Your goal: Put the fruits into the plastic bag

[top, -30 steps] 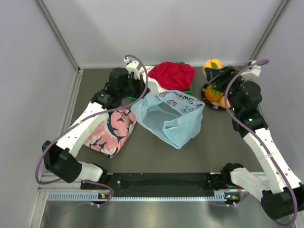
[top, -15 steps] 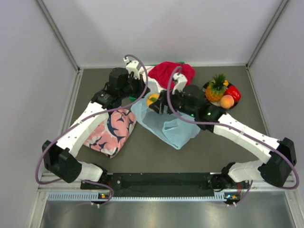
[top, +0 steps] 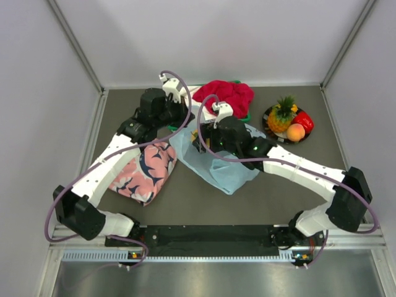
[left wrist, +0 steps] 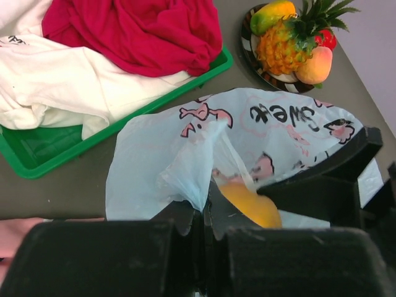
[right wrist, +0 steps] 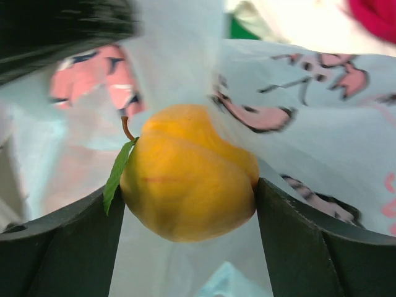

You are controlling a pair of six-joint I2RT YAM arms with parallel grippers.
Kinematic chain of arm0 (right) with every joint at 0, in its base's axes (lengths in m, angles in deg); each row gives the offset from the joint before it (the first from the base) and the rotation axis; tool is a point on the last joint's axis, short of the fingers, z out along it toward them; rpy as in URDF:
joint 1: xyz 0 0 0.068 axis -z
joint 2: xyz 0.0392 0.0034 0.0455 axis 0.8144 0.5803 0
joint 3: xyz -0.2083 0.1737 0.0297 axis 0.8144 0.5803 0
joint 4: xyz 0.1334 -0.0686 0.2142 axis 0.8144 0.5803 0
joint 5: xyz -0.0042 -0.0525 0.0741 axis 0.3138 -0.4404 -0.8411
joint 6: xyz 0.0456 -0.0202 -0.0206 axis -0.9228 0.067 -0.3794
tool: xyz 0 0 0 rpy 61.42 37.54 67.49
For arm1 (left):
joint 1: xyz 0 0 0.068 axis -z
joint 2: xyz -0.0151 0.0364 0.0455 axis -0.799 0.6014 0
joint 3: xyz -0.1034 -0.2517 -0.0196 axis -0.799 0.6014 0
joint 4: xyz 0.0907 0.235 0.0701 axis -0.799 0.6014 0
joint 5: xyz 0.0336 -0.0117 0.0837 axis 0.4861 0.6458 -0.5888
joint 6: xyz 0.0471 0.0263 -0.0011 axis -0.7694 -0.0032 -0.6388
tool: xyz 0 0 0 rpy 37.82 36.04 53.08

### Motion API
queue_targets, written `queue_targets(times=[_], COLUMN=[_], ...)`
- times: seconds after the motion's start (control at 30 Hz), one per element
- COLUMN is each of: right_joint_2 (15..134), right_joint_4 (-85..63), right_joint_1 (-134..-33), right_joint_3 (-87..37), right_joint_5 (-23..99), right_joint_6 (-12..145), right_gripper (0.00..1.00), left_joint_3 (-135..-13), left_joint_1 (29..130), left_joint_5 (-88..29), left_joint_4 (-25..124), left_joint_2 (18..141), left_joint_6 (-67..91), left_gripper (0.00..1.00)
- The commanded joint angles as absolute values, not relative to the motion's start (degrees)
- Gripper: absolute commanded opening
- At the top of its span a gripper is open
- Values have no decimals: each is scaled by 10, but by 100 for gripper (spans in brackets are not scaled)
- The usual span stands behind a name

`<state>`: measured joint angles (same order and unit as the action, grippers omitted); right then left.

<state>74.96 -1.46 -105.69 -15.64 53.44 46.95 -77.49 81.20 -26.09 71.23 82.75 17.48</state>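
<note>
The mango point(right wrist: 189, 173) is still hanging in the opening of the bag, so the robot's right gripper will next go down deeper into the bag's hollow point(right wrist: 164, 263) below it and let go of the mango there.
My left gripper point(top: 183, 121) is shut on the rim of the light-blue plastic bag point(top: 230, 166) and holds its mouth up; the pinched film shows in the left wrist view point(left wrist: 207, 207). My right gripper point(top: 199, 143) is shut on the yellow-orange mango point(right wrist: 189, 173) and holds it inside the bag's mouth, with bag film all round it. The mango also shows in the left wrist view point(left wrist: 250, 205). The pineapple point(top: 281, 116), peach point(top: 296, 132) and red fruit point(top: 304, 119) lie on a plate point(left wrist: 250, 49) at the back right, with a yellow-green fruit point(left wrist: 272, 15).
A green tray point(left wrist: 37, 154) with red cloth point(top: 229, 96) and white cloth stands just behind the bag. A pink shark-print cloth point(top: 142, 170) lies left of the bag under my left arm. Grey walls enclose the table.
My right arm has swung left from the fruit plate with the mango and lowered it into the bag's mouth. My left gripper has kept hold of the bag's rim.
</note>
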Motion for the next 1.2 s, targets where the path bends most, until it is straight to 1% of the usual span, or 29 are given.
queue_targets(times=[0.0, 0.1, 0.17, 0.3, 0.47, 0.53, 0.67, 0.73, 0.97, 1.0, 1.17], right_joint_2=[770, 771, 776, 807, 855, 889, 944, 956, 951, 953, 974], right_joint_4=[32, 16, 4, -1, -42, -51, -5, -9, -36, -38, -20], right_joint_1=[-1058, -1058, -1058, -1058, -1073, -1079, -1079, -1074, -1046, -1046, -1040], right_joint_3=[-185, -155, -142, -138, -145, -152, -182, -178, -149, -150, -156], right_joint_5=[729, 843, 876, 904, 922, 925, 971, 977, 919, 913, 893], right_joint_6=[459, 464, 462, 442, 418, 414, 376, 364, 339, 339, 326], right_gripper=[4, 0, 0, 0, 0, 1, 2, 3, 8, 11, 16], left_joint_3=[-777, -776, -776, -776, -774, -775, -774, -774, -777, -777, -774], left_joint_1=[812, 812, 812, 812, 812, 812, 811, 812, 811, 810, 811], left_joint_5=[-266, -268, -265, -265, -257, -253, -261, -267, -272, -272, -277], left_joint_4=[683, 682, 682, 681, 675, 675, 675, 675, 681, 682, 679], left_joint_2=[798, 794, 791, 786, 784, 784, 777, 772, 775, 776, 773], left_joint_6=[168, 168, 168, 169, 169, 169, 165, 162, 162, 161, 162], left_gripper=[0, 0, 0, 0, 0, 0, 0, 0, 0, 0, 0])
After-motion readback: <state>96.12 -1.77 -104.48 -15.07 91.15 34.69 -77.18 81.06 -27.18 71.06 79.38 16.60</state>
